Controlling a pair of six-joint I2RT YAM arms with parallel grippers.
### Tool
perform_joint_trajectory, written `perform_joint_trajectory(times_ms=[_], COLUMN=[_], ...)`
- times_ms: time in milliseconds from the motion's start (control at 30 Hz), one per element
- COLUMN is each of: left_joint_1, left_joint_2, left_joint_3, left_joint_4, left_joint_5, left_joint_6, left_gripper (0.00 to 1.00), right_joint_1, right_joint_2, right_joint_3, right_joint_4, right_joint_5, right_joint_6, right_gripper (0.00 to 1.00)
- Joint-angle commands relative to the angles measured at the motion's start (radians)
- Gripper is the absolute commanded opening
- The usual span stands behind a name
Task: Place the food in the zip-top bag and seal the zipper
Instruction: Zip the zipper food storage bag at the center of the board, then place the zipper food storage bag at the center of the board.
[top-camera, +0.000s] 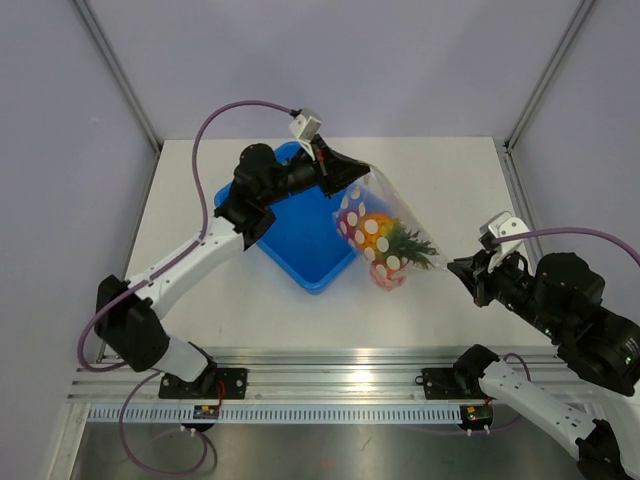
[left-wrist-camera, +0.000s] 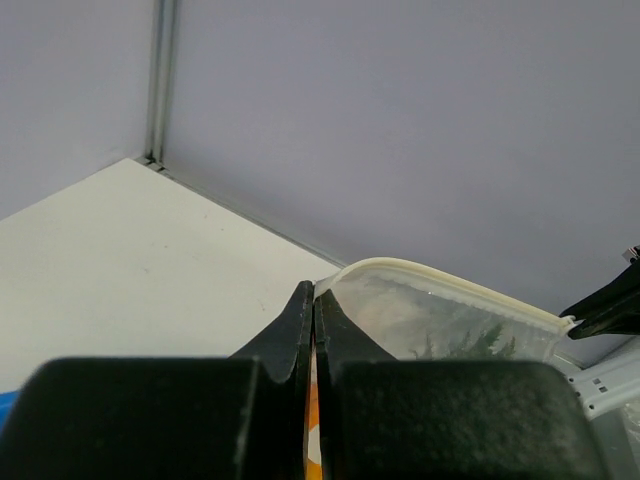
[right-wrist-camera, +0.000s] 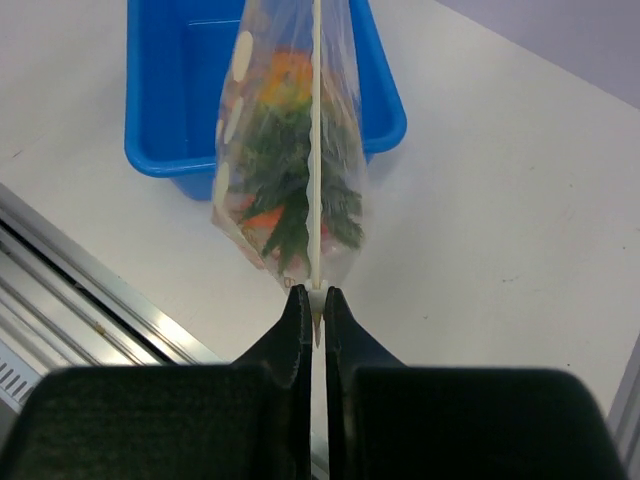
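I should lower my right gripper next, move it slightly toward the blue tray and let go of the zipper's near end, but only once my left gripper has swung the filled bag clear of the tray, because the bag still hangs partly above the tray's corner.
The zip-top bag (top-camera: 388, 240) is clear with white dots and hangs lifted between my two grippers beside the blue tray. The orange pineapple (top-camera: 376, 228) with its green crown (top-camera: 410, 243) lies inside it, and something red (top-camera: 386, 277) shows at the bottom. My left gripper (top-camera: 358, 178) is shut on the bag's far corner, seen in the left wrist view (left-wrist-camera: 314, 295). The white zipper (left-wrist-camera: 450, 285) runs away from it. My right gripper (top-camera: 452, 266) is shut on the near end of the zipper (right-wrist-camera: 316, 296). The bag (right-wrist-camera: 285, 150) with the food hangs in front of it.
A blue tray (top-camera: 295, 235) stands on the white table just left of the bag; it also shows in the right wrist view (right-wrist-camera: 160, 90). An aluminium rail (top-camera: 330, 385) runs along the table's near edge. Grey walls with metal posts close in the back and sides.
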Motion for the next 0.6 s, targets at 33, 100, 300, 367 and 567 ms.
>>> perform_joint_trajectory(times_ms=[33, 100, 300, 367, 567], left_joint_1=[-0.058, -0.078, -0.103, -0.091, -0.008], left_joint_2=[0.105, 0.189, 0.5, 0.588, 0.653], left_joint_3=[0.163, 0.212, 0.549, 0.67, 0.754], left_joint_4=[0.092, 0.1, 0.083, 0.028, 0.005], left_joint_5=[0.078, 0.099, 0.168, 0.18, 0.175], left_joint_6=[-0.025, -0.048, -0.14, -0.163, -0.269], left_gripper=[0.0, 0.0, 0.0, 0.1, 0.99], right_joint_1=[0.004, 0.004, 0.004, 0.005, 0.005], right_joint_2=[-0.049, -0.057, -0.048, -0.035, 0.092], right_joint_3=[-0.019, -0.02, -0.032, -0.039, -0.124], right_joint_4=[0.012, -0.001, -0.018, -0.007, 0.136], right_joint_5=[0.112, 0.135, 0.156, 0.142, 0.009], right_joint_6=[0.058, 0.07, 0.081, 0.08, 0.113], right_gripper=[0.0, 0.0, 0.0, 0.0, 0.06])
